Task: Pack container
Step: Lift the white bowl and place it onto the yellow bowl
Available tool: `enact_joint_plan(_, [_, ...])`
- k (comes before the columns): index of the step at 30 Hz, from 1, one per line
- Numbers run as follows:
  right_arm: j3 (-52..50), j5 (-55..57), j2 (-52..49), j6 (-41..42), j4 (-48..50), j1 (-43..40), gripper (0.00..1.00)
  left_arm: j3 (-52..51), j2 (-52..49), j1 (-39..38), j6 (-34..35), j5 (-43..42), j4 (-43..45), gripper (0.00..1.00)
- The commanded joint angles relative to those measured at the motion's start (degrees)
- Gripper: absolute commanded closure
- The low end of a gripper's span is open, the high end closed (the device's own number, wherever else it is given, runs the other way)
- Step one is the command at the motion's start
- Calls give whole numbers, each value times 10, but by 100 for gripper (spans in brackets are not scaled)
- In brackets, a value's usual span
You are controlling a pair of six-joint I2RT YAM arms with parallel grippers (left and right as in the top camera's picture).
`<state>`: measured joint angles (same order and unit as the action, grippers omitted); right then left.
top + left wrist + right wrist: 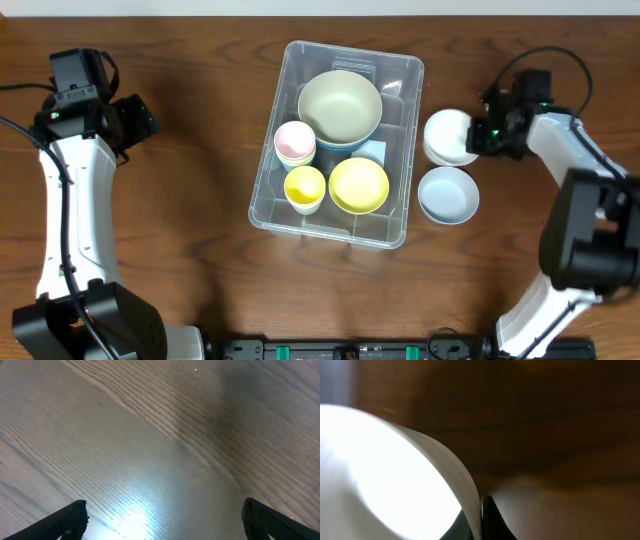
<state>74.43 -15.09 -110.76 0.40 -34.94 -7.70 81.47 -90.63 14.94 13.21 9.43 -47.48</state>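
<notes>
I will raise the white bowl over the container's side with my right gripper, then lower it into the yellow bowl (359, 185), since that one is empty.
The clear plastic container (400, 72) sits mid-table and holds a large beige bowl (340, 104), a pink bowl (295, 138), a yellow cup (305, 186) and a yellow bowl (359, 185). A white bowl (447, 136) sits just right of the container. My right gripper (478, 136) is shut on the white bowl's right rim; the right wrist view shows the white bowl (385, 485) with its rim pinched between my fingers (481, 520). My left gripper (140, 118) is open and empty at the far left over bare wood (165, 515).
A light blue bowl (448, 194) lies on the table right of the container, in front of the white bowl. The wooden table (180, 230) is bare between my left arm and the container.
</notes>
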Motion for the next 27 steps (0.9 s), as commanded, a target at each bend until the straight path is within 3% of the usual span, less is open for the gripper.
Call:
enact_joint_plan(1, [26,16,132,15,-12,-1,99,15,11,2,-5,7,0,2])
enact_joint_plan(7, [26,16,306,15,-42,30,99,15,11,2,-5,7,0,2])
enact_joint_plan(12, [26,16,390,15,-77,118,99,15,11,2,-5,7,0,2])
enact_joint_plan(20, [15,97,342,15,-130,288,99,15,12,2,-5,7,0,2])
enact_joint_plan(27, [15,117,234,15,-122,333,99,15,12,2,-5,7,0,2])
